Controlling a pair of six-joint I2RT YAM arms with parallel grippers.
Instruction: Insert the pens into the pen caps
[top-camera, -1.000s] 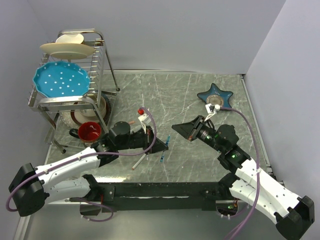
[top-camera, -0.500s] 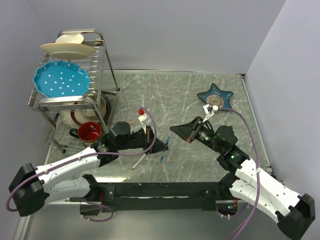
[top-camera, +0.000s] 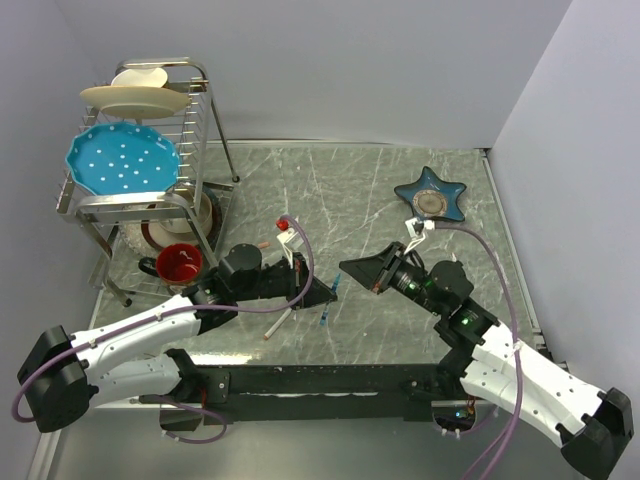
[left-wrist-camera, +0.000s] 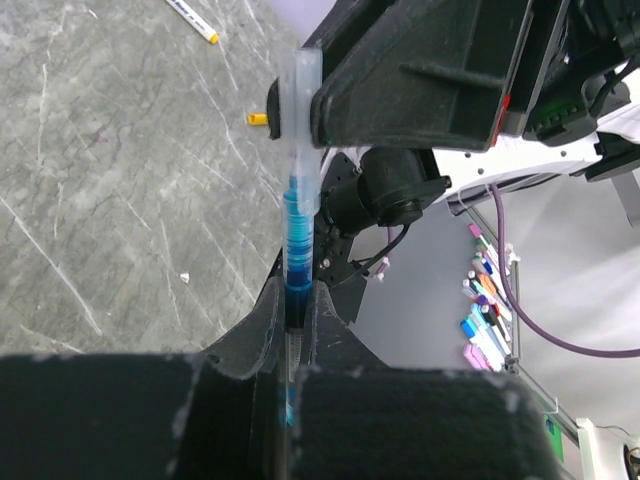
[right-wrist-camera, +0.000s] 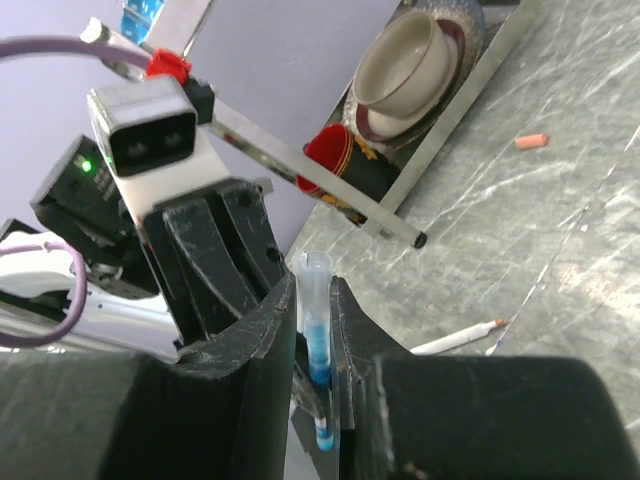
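Observation:
The open tabletop lies outward and below my left gripper, so the gripper should next move outward, tip downward and lower the capped blue pen to let it go.
My left gripper (top-camera: 327, 293) (left-wrist-camera: 297, 300) is shut on a blue pen (left-wrist-camera: 297, 240), held above the table. My right gripper (top-camera: 349, 268) (right-wrist-camera: 315, 295) is shut on a clear pen cap (right-wrist-camera: 312, 275) (left-wrist-camera: 300, 100). The two grippers' tips are a little apart, and the pen's blue end sits inside the cap. A white pen with a reddish end (top-camera: 278, 323) (right-wrist-camera: 460, 338) lies on the table below the left gripper. A white pen with a yellow end (left-wrist-camera: 190, 18) and a small yellow cap (left-wrist-camera: 258, 118) show in the left wrist view. A small reddish cap (top-camera: 262, 244) (right-wrist-camera: 531, 141) lies near the rack.
A wire dish rack (top-camera: 205, 120) with plates, a bowl (right-wrist-camera: 405, 60) and a red mug (top-camera: 178, 263) stands at the left. A blue star-shaped dish (top-camera: 432, 192) sits at the back right. A small blue piece (top-camera: 325, 320) of the pen sticks out below my left gripper's jaws.
My right gripper has moved slightly left to the cap, which is already on the left gripper's pen. The left arm has hardly moved.

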